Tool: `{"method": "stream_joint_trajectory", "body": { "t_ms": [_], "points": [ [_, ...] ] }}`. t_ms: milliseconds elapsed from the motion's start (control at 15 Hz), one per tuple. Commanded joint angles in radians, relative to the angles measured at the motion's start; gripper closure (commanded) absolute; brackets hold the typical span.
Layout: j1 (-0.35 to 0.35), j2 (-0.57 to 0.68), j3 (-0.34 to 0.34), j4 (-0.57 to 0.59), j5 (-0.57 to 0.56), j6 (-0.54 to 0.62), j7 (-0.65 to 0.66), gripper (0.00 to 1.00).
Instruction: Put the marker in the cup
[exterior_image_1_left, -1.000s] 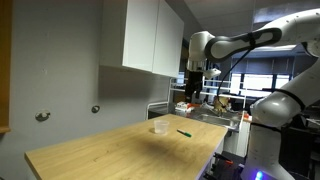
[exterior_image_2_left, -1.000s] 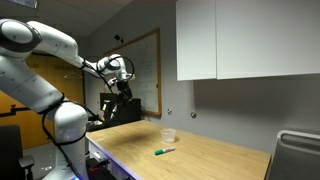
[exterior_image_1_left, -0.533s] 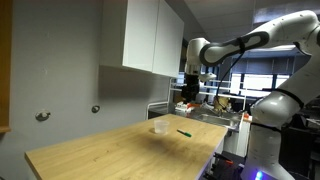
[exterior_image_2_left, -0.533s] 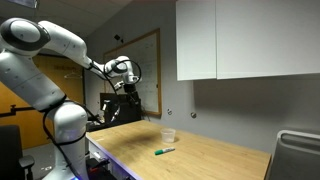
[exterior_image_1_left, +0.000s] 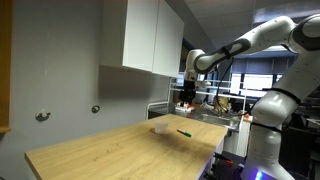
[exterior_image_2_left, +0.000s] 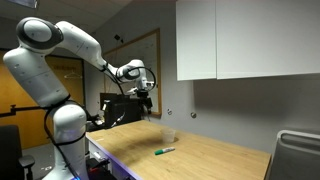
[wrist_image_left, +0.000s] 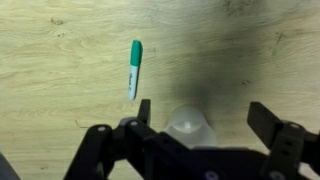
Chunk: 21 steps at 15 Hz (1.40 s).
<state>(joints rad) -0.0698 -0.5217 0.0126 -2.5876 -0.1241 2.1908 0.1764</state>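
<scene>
The gripper moves down and outward, toward the left in the wrist view, onto the marker's pale body next, because the open fingers frame the cup (wrist_image_left: 189, 124) instead.
The marker (wrist_image_left: 134, 68) is a thin green pen lying flat on the wooden table; it also shows in both exterior views (exterior_image_1_left: 184, 132) (exterior_image_2_left: 165, 151). The cup (wrist_image_left: 189, 124) is small and translucent, standing upright near the marker, and shows in both exterior views (exterior_image_1_left: 160, 126) (exterior_image_2_left: 168, 135). My gripper (wrist_image_left: 204, 118) is open and empty, well above the table (exterior_image_1_left: 186, 94) (exterior_image_2_left: 147, 95). In the wrist view the cup lies between the fingers, far below, and the marker is to the upper left.
The wooden table (exterior_image_1_left: 110, 150) (exterior_image_2_left: 215, 160) has white wall cabinets above it (exterior_image_1_left: 150, 38) (exterior_image_2_left: 250, 40). A cluttered bench (exterior_image_1_left: 215, 105) stands behind the arm. A dark chair back (exterior_image_2_left: 297, 155) stands behind the arm's base.
The arm has swung across above the table toward the cup and marker, with the gripper slightly lower. The marker and cup have not moved.
</scene>
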Motion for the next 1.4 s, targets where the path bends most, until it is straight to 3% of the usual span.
{"method": "stream_joint_trajectory", "body": {
  "t_ms": [0, 667, 1333],
  "points": [
    [-0.011, 0.099, -0.071, 0.024, 0.013, 0.077, -0.124, 0.0],
    [-0.03, 0.443, -0.199, 0.128, 0.097, 0.235, -0.364, 0.0],
    [-0.119, 0.79, -0.167, 0.329, 0.273, 0.24, -0.539, 0.0]
  ]
}}
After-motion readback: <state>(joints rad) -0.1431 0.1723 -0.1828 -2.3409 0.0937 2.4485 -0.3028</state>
